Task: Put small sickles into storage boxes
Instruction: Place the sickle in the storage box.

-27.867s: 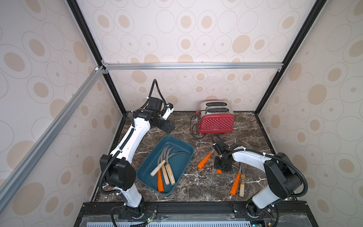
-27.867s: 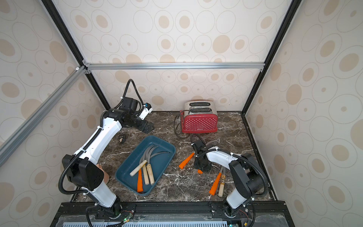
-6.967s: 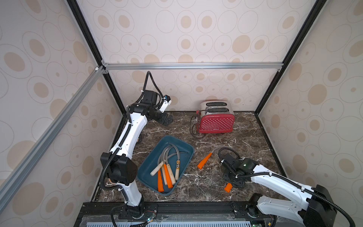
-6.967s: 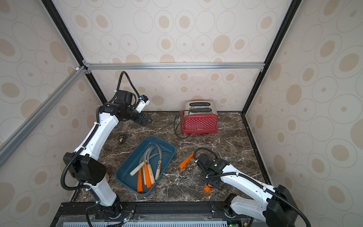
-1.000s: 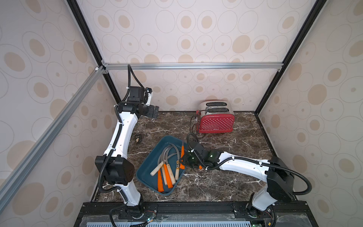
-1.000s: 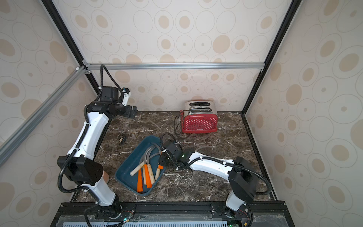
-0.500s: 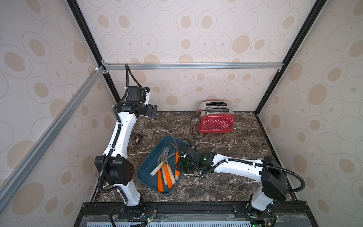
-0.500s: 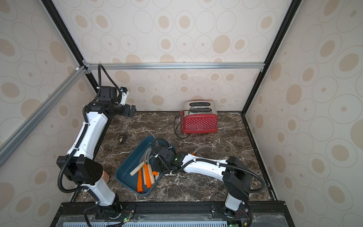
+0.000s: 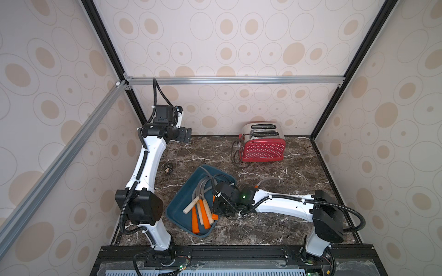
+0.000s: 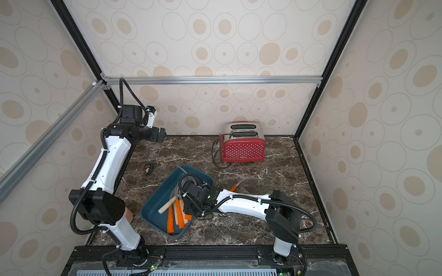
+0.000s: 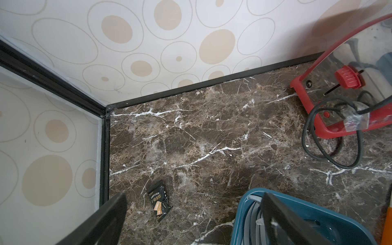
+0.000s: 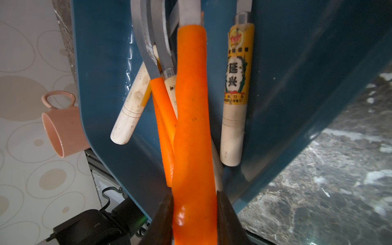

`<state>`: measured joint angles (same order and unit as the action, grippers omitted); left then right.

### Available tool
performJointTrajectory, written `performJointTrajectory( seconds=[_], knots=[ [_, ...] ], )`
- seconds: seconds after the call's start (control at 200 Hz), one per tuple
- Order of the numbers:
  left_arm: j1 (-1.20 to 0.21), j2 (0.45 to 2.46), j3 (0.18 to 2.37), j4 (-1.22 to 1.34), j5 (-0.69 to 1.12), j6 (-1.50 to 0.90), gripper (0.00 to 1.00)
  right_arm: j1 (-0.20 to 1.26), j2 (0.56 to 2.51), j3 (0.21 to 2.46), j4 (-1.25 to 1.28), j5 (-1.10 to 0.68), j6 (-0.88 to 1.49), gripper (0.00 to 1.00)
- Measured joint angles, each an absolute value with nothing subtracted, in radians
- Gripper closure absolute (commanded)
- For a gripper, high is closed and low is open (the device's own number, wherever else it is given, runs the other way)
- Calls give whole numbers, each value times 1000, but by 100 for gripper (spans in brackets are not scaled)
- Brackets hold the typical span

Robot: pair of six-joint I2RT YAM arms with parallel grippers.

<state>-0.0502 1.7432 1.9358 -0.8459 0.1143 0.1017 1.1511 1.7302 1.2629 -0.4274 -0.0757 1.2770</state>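
Observation:
Next, my right gripper sinks into the tray [image 9: 179, 206], shifting toward the bunched orange and pale handles, to release the sickle, since it hangs above them near the tray's rim.
The storage box is a dark teal tray [image 9: 179, 206] [image 10: 153, 211] [image 12: 101, 84] with several small sickles in it, orange handles [image 9: 195, 221] and pale wood handles [image 12: 233, 131] side by side. My right gripper [image 9: 221, 206] [image 12: 194, 194] hangs over the tray's right side, shut on an orange-handled sickle [image 12: 192, 127] whose handle end [image 10: 188, 217] pokes out below it. One more orange-handled sickle [image 9: 265, 181] [image 10: 246, 180] lies on the marble right of the tray, partly under the right arm. My left gripper [image 9: 187, 135] [image 11: 194, 197] stands open and empty, high at the back left.
A red polka-dot toaster [image 9: 263, 148] [image 10: 242, 149] with a coiled black cord [image 11: 331, 152] stands at the back. A small black snack packet [image 9: 168, 169] [image 11: 159, 200] lies left of the tray. A pink cup [image 12: 61, 129] lies beside the tray's front left corner.
My right gripper has carried the orange-handled sickle from the marble right of the tray leftward and forward, over the sickles in the tray. The left arm has moved left and up.

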Motion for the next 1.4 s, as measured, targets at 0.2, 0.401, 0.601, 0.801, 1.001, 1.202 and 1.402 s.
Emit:
performJointTrajectory(
  seconds=[0.2, 0.401, 0.601, 0.801, 1.001, 1.202, 1.402],
  knots=[
    [-50, 1743, 1930, -846, 124, 102, 1, 1160, 1735, 1270, -468, -79, 1298, 89],
    [-50, 1743, 1922, -847, 130, 105, 1, 1164, 1768, 1301, -489, -89, 1306, 87],
    [-50, 1743, 1914, -847, 130, 116, 1, 1164, 1805, 1340, -498, -105, 1310, 85],
    [-50, 1743, 1908, -849, 130, 124, 1, 1164, 1831, 1354, -505, -116, 1314, 79],
    [-50, 1743, 1908, -848, 131, 128, 1, 1164, 1841, 1364, -509, -122, 1317, 69],
    [-50, 1743, 1908, -849, 133, 130, 1, 1164, 1877, 1406, -512, -136, 1315, 64],
    [-50, 1743, 1908, -849, 135, 130, 1, 1164, 1897, 1425, -513, -148, 1304, 60]
  ],
)
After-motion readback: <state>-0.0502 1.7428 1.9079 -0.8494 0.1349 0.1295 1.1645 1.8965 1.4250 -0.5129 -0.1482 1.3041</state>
